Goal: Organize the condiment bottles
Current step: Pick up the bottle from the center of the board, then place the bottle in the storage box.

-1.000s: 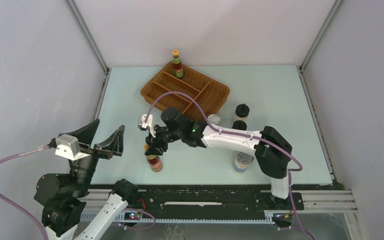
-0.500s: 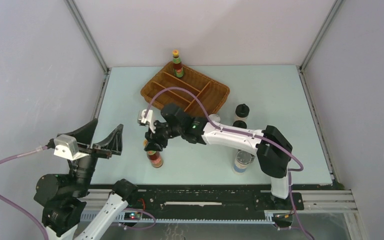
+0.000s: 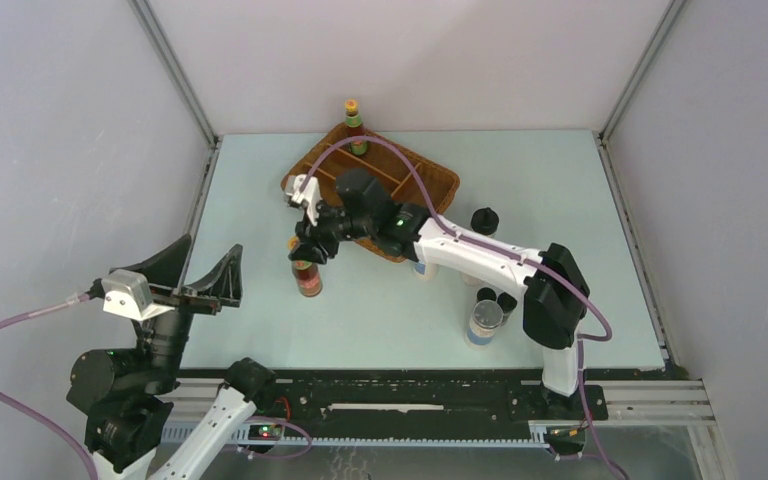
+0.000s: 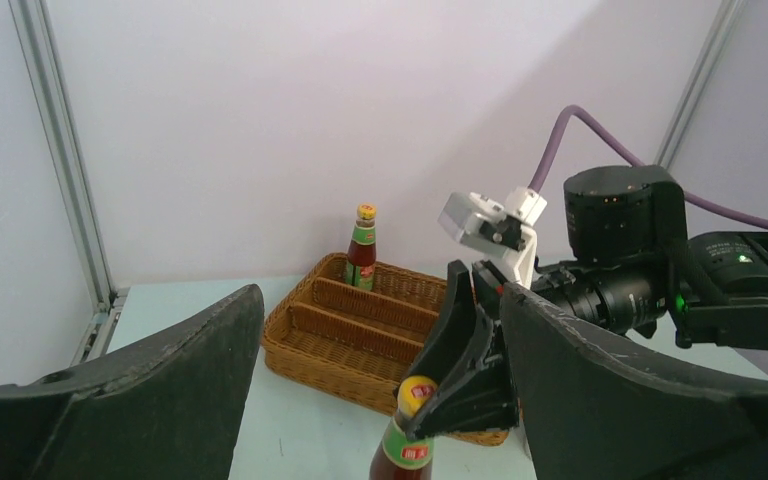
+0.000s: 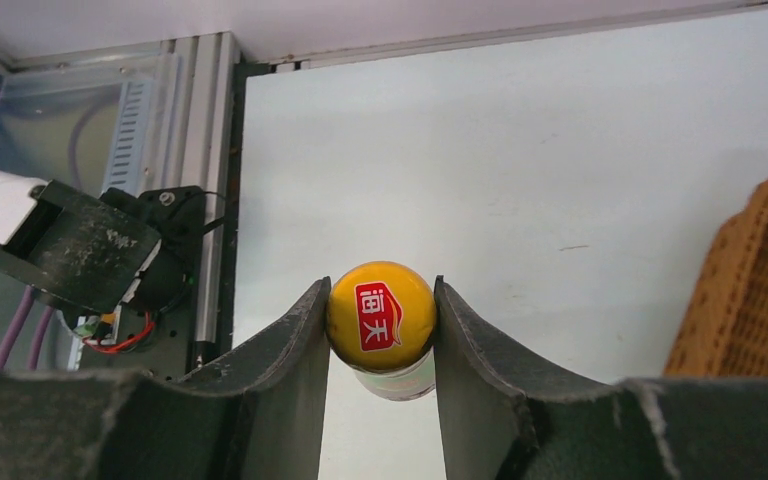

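I will next carry this red-brown sauce bottle outward with my right gripper, over the rim of the tray to the free tray bottom beside the matching far bottle. There I will lower it and release it.
My right gripper (image 3: 305,252) is shut on the yellow cap of a slim red-brown sauce bottle (image 3: 308,279), which it holds upright just in front of the wicker tray (image 3: 438,192). From above, the cap (image 5: 380,322) sits pinched between both fingers (image 5: 290,350). A second sauce bottle (image 3: 356,128) stands in the tray's far corner. On the table to the right are a silver-lidded jar (image 3: 481,326), a black-capped shaker (image 3: 483,220) and two tiny dark vials (image 3: 506,300). My left gripper (image 3: 205,285) hangs open near the table's left front, with nothing between its fingers.
Another jar (image 3: 420,268) shows partly under the right forearm. The tray's long compartments (image 4: 360,335) hold only the far bottle (image 4: 361,250). A metal rail (image 3: 410,395) runs along the near edge. Walls close in the left, right and back.
The right gripper has carried the sauce bottle away from the near edge toward the tray's left side. The left gripper has stayed put and open.
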